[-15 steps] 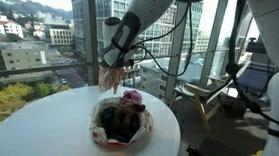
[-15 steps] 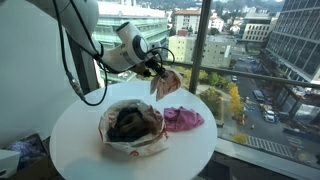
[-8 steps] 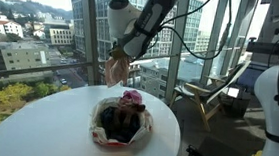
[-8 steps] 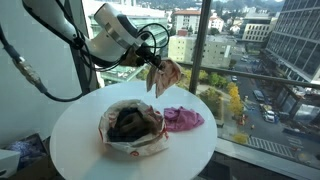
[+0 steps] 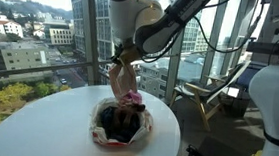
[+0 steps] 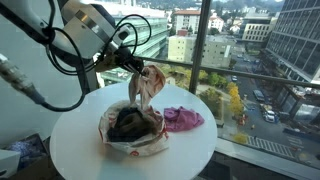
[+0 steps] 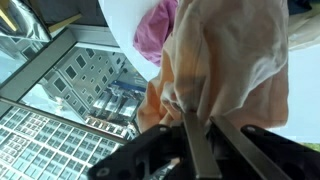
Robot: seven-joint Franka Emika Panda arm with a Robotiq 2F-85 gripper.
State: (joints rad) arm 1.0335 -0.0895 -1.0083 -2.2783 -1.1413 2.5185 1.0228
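My gripper moves down into the opening of the bag of dark clothing (image 6: 133,125) below it next and lets go of the cloth there, since the cloth still dangles above.
My gripper (image 5: 122,59) (image 6: 131,66) (image 7: 200,128) is shut on a pale peach cloth (image 5: 120,82) (image 6: 147,85) (image 7: 215,60), which hangs from it above the round white table (image 5: 35,125) (image 6: 80,140). The cloth dangles over an open bag (image 5: 122,122) (image 6: 133,128) holding dark clothing. In the wrist view the fingers (image 7: 193,150) pinch the cloth's top edge. A pink garment (image 6: 183,118) (image 7: 155,28) lies on the table beside the bag; in an exterior view it shows behind the bag as a pink garment (image 5: 131,95).
Tall windows surround the table, with city buildings beyond. A wooden chair (image 5: 210,94) stands behind the table. My own white base is at the edge. Black cables (image 6: 50,70) hang from the arm.
The arm has swung the hanging cloth from above the table, just past the bag, to above the bag, and the cloth now hangs longer.
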